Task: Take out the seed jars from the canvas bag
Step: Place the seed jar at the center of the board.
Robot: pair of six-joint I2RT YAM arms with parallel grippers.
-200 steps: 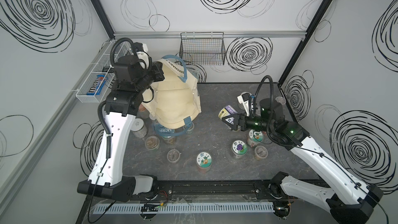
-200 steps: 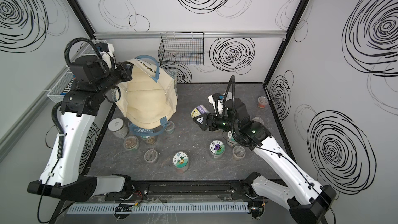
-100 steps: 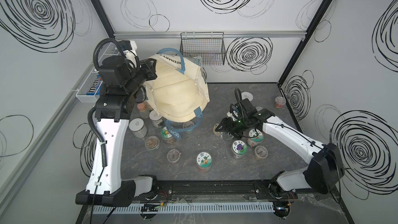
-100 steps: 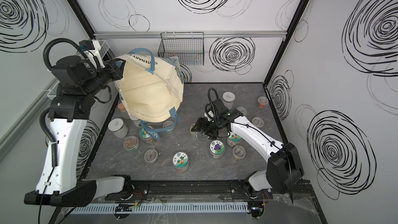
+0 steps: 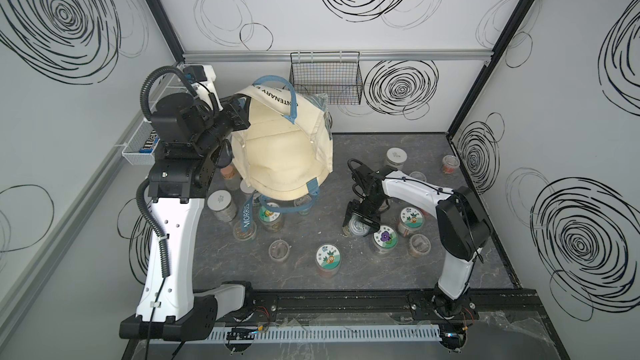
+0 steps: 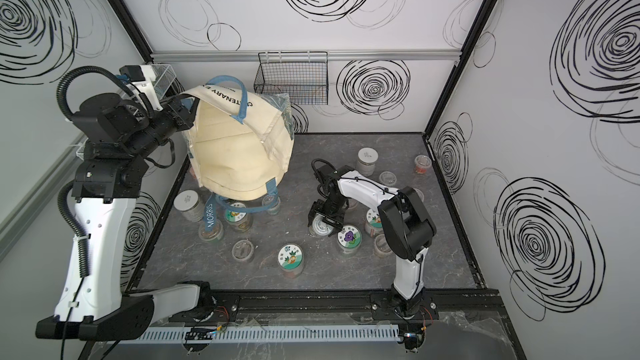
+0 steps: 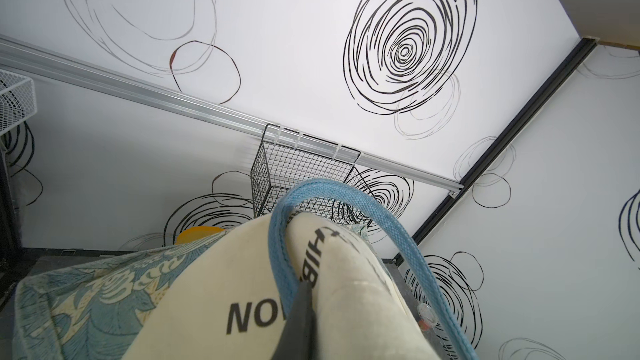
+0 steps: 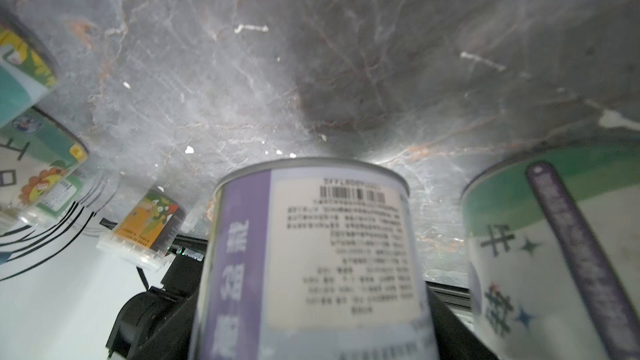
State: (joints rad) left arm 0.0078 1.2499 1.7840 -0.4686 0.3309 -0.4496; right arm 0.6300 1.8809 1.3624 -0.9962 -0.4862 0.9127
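The silver-topped seed jar's base is hovering off its shadow, so the robot's right gripper will next go down onto the bare tabletop [image 5: 349, 237] [image 8: 336, 96] beside the purple-sticker jar to let the silver-topped seed jar go.
In both top views the cream canvas bag [image 5: 280, 154] [image 6: 239, 157] hangs with its open mouth facing up towards the camera above the table's back left. Its blue "MORRIS" strap [image 5: 246, 216] dangles onto the jars beneath. My left gripper [image 5: 239, 112] [image 7: 306, 289] is shut on the bag's upper fabric edge. My right gripper [image 5: 358, 223] [image 8: 311, 323] is low at the table, shut on a silver-topped seed jar [image 5: 356, 229] [image 8: 311, 237] with a purple label. Other seed jars stand close beside it, one with a purple-sticker lid [image 5: 384, 238] and one with a green-white lid [image 5: 411, 218].
Several more jars are scattered over the dark table [image 5: 304, 282]: a green-white one [image 5: 328, 255], a clear one [image 5: 278, 249], a silver-white one [image 5: 221, 200], a red-filled one [image 5: 450, 162]. A black wire basket [image 5: 325, 77] hangs on the back wall. A white wire shelf [image 5: 145, 147] is fixed to the left wall.
My right arm has come down from mid-air with the jar and now holds it among the jars at the table. My left arm has lifted the bag higher, uncovering jars beneath it.
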